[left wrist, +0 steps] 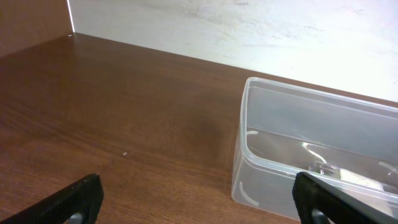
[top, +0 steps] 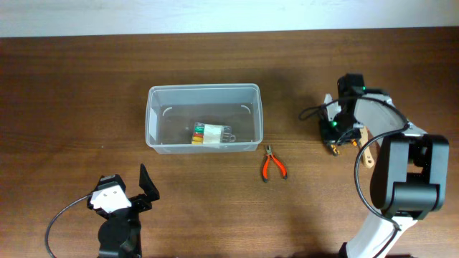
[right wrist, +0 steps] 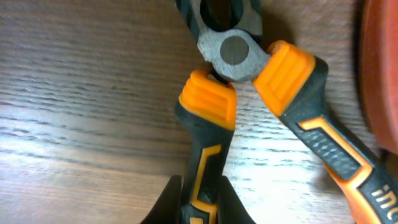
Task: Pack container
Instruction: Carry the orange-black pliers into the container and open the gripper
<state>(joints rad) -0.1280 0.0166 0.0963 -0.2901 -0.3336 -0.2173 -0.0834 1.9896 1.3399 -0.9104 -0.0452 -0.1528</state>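
My right gripper rises next and carries the pliers over the bare bottom of the container showing beyond the small clear box. It then lowers and releases them.
The clear plastic container (top: 204,89) stands at the table's middle, and it also shows in the left wrist view (left wrist: 280,162). A small clear box with coloured pieces (top: 209,134) lies inside it. My left gripper (top: 143,188) is open and empty near the front edge, left of the container; its fingers (left wrist: 199,205) show wide apart. My right gripper (top: 337,135) is at the right, shut on one handle of orange-and-black pliers (right wrist: 208,102) at the table surface; its fingertips (right wrist: 200,202) pinch that handle.
Small red-handled pliers (top: 273,164) lie on the table right of the container's front corner. A tan handled tool (top: 366,149) lies beside the right gripper. A reddish object (right wrist: 380,74) fills the right edge of the right wrist view.
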